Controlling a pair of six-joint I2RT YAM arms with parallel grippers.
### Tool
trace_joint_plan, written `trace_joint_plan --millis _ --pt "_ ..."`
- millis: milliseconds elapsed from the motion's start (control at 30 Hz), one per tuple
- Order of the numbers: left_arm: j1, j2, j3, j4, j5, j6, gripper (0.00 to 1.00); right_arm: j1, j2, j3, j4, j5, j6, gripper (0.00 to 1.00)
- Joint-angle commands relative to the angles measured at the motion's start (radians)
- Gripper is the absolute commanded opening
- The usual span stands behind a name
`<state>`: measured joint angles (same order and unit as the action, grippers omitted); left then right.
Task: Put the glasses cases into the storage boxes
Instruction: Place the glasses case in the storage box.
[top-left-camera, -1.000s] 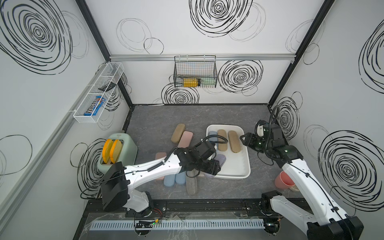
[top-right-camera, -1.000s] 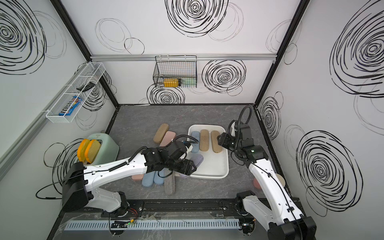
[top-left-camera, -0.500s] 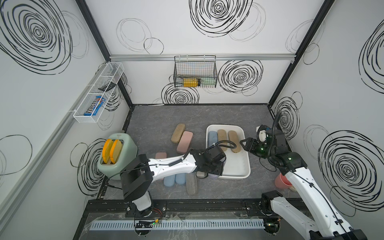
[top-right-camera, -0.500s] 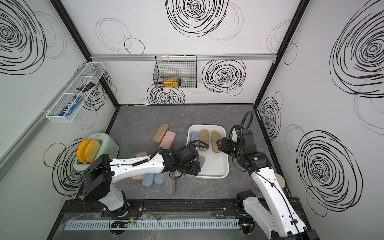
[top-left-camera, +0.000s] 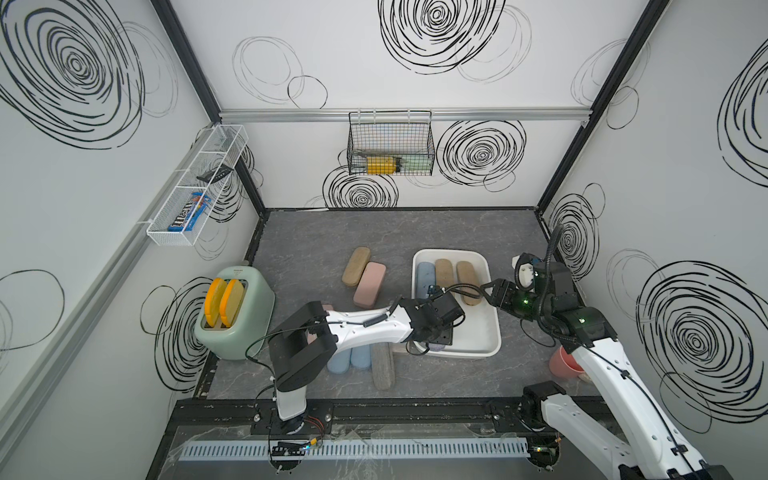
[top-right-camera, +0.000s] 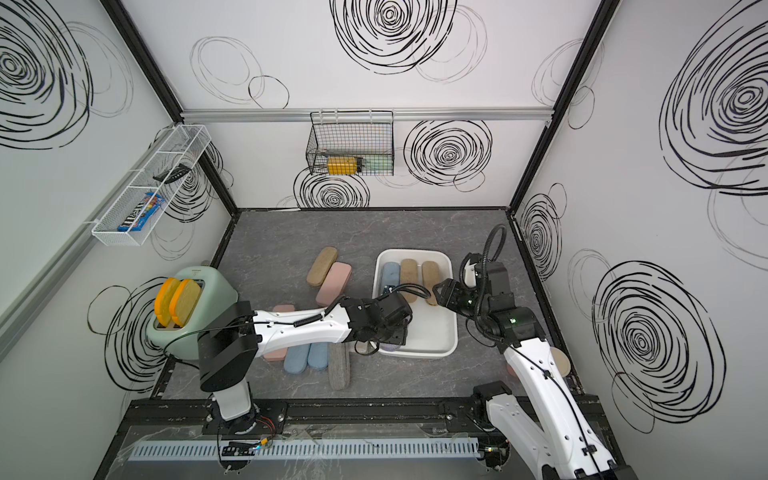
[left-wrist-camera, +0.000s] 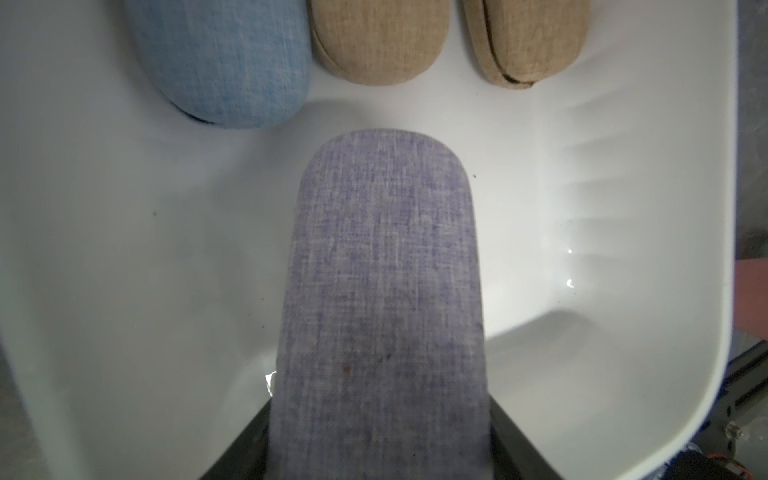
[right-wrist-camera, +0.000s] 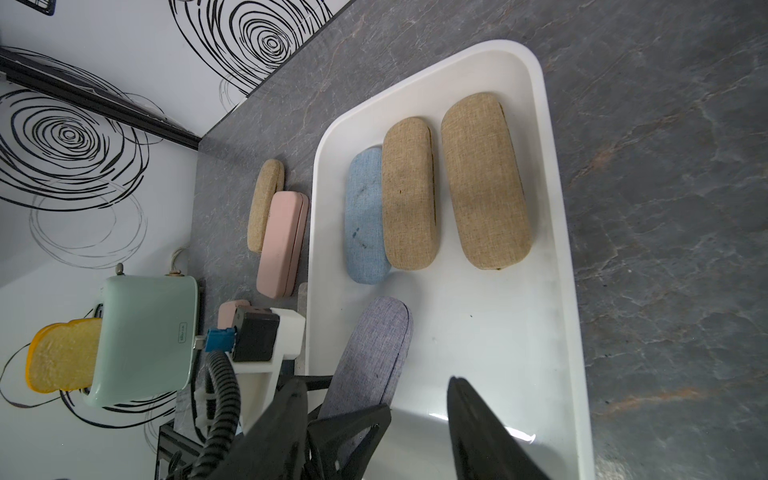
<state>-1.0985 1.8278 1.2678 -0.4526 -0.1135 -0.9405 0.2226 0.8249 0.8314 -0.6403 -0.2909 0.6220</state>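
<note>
The left gripper moves down toward the bottom of the box's near half next and releases the case, since that bottom lies bare beneath the lilac glasses case (left-wrist-camera: 384, 291).
The white storage box (top-left-camera: 451, 252) (top-right-camera: 415, 252) holds a blue case (top-left-camera: 426, 276) and two tan cases (top-left-camera: 444, 272) (top-left-camera: 467, 278) side by side at its far end. My left gripper (top-left-camera: 438, 338) (left-wrist-camera: 380, 436) is shut on a lilac glasses case (left-wrist-camera: 384, 291) (right-wrist-camera: 370, 353), which points lengthwise into the box's near half, just above its floor. My right gripper (top-left-camera: 488, 291) (right-wrist-camera: 376, 380) hangs open over the box's right side with nothing between its fingers. Outside the box lie a tan case (top-left-camera: 356, 266), two pink cases (top-left-camera: 369, 283), blue cases (top-left-camera: 351, 357) and a grey case (top-left-camera: 382, 365).
A mint toaster (top-left-camera: 235, 318) with yellow slices (top-left-camera: 224, 301) stands at the left. A pink cup (top-left-camera: 563, 361) sits by the right arm's base. A black wire basket (top-left-camera: 390, 145) and a white mesh rack (top-left-camera: 195, 187) hang on the walls.
My left arm has swung its elbow to the right and pushed the lilac case further over the box. The right gripper has drifted slightly toward the front.
</note>
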Motion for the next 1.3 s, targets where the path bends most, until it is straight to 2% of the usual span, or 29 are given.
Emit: trace_joint_plan --millis 0,267,400,600,733,933,1033,1067,1167,1267 --pt "-0.011 0.019 0.018 -0.003 -0.094 -0.053 0.61 -0.007 -0.011 -0.002 -0.022 -0.017 -0.016 0.59" --pt "-0.019 0.056 -0.005 0.016 -0.149 -0.109 0.64 -0.016 -0.008 0.019 -0.049 -0.012 -0.03 0.59" --pt "-0.021 0.071 -0.016 0.029 -0.137 -0.13 0.77 -0.022 -0.013 0.028 -0.069 -0.008 -0.032 0.59" --pt "-0.022 0.068 -0.038 0.096 -0.089 -0.104 0.88 -0.024 -0.023 0.02 -0.09 -0.005 -0.038 0.6" --pt "-0.026 0.024 -0.026 0.089 -0.096 -0.087 0.91 -0.023 -0.018 0.015 -0.096 -0.012 -0.046 0.61" --pt "-0.024 -0.132 -0.039 0.04 -0.173 -0.017 0.95 -0.003 -0.022 -0.035 -0.088 -0.043 -0.05 0.61" --pt "-0.02 -0.254 -0.084 0.039 -0.224 0.044 0.96 0.066 -0.006 -0.072 -0.052 -0.035 -0.023 0.62" --pt "-0.015 -0.301 -0.102 0.037 -0.247 0.069 0.99 0.115 0.009 -0.082 -0.038 -0.016 -0.007 0.62" --pt "0.026 -0.449 -0.168 0.072 -0.267 0.158 0.96 0.284 0.065 -0.102 0.008 0.088 0.059 0.63" --pt "0.134 -0.606 -0.275 0.165 -0.154 0.222 0.96 0.404 0.124 -0.129 0.076 0.158 0.123 0.65"
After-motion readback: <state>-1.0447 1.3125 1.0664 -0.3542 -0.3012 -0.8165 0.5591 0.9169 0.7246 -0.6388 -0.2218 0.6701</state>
